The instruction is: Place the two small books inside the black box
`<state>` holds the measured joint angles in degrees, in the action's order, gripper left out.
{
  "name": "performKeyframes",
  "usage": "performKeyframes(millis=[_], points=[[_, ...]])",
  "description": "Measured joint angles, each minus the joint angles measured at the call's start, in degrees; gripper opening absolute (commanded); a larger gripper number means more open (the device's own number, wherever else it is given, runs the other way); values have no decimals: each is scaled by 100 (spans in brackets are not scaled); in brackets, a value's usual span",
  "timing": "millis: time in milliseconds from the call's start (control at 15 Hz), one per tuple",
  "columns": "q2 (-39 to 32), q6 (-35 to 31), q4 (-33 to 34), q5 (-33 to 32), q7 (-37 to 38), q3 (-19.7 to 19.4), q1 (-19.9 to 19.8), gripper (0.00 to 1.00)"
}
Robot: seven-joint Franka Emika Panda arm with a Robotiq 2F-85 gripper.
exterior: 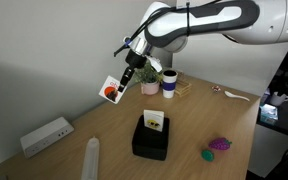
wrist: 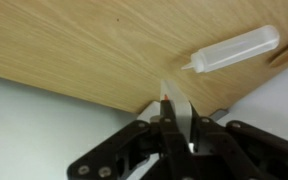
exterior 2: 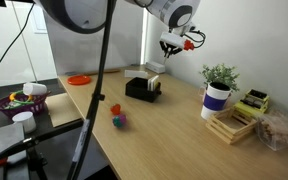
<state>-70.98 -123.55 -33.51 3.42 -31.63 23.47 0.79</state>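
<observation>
My gripper moves over the black box next, then down to release the red and white book (exterior: 111, 91) in the empty space beside the white book.
My gripper (exterior: 125, 84) is shut on the red and white small book (exterior: 111, 91) and holds it high above the table, to the side of the black box (exterior: 150, 142). In the wrist view the jaws (wrist: 176, 125) pinch that book (wrist: 174, 103), seen edge-on. In an exterior view the book (exterior 2: 167, 61) hangs from the gripper (exterior 2: 174, 44) above and behind the box (exterior 2: 137, 90). The white small book with yellow and dark marks (exterior: 154, 122) sits at the box's far end, also seen in an exterior view (exterior 2: 154, 82).
A long white box (exterior: 46, 135) and a white squeeze bottle (exterior: 91, 156) lie near the table's edge; the bottle shows in the wrist view (wrist: 234, 49). A potted plant in a cup (exterior: 169, 82), a small wooden crate (exterior: 186, 88) and a purple-green toy (exterior: 217, 148) stand around.
</observation>
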Motion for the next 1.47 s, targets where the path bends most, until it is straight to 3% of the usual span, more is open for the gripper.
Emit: performKeyframes(millis=[267,600,867,1133,1467], points=[[29,1265,-30,183,-209,326,-295,4],[150,2953,-45,189,52,361,-478,4],[195,3837,-47,163,277,361,-487,4],[203,3993,-47,-89,610,266,-385,4],[167,3571,-51,-734,1210,-66,6,4]])
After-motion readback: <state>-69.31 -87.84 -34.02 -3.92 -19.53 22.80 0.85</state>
